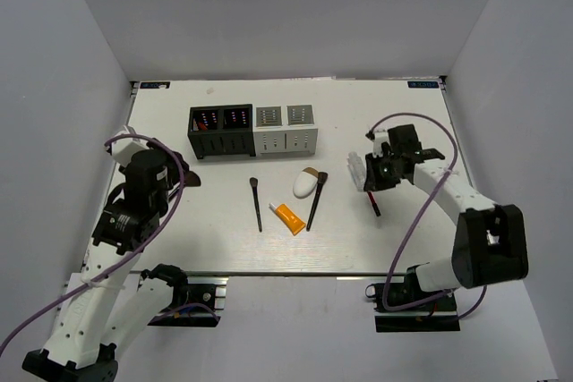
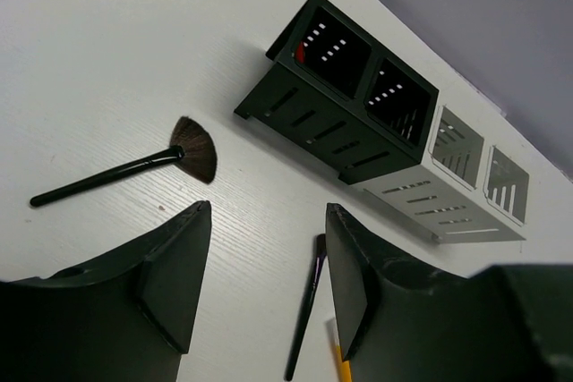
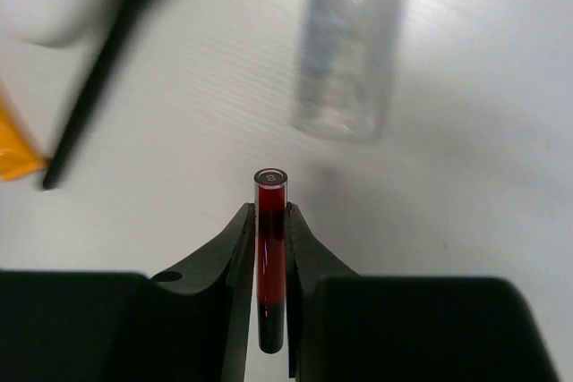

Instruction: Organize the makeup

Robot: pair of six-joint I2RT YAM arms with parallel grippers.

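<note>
My right gripper lifts the matching lip gloss tube over the black box's red-holding cell [image 1: 205, 120] next and releases. That cell lies outward, to its left in the top view.
My right gripper [image 3: 270, 208] is shut on a slim red lip gloss tube, held just above the table. From above, the lip gloss tube pokes out below that gripper [image 1: 370, 182]. A small clear bottle [image 3: 345, 51] lies just beyond it, also seen from above [image 1: 356, 170]. My left gripper [image 2: 269, 257] is open and holds nothing, hovering at the table's left [image 1: 176, 174]. A black fan brush [image 2: 125, 170] lies to its left. A thin black brush [image 1: 256, 203], an orange tube [image 1: 289, 218], a white sponge [image 1: 305, 185] and a second brush [image 1: 316, 199] lie mid-table.
A black compartment box [image 1: 219, 131] and a white one [image 1: 286, 129] stand side by side at the back of the table; the black one [image 2: 349, 96] holds something red in one cell. Grey walls enclose the table on three sides.
</note>
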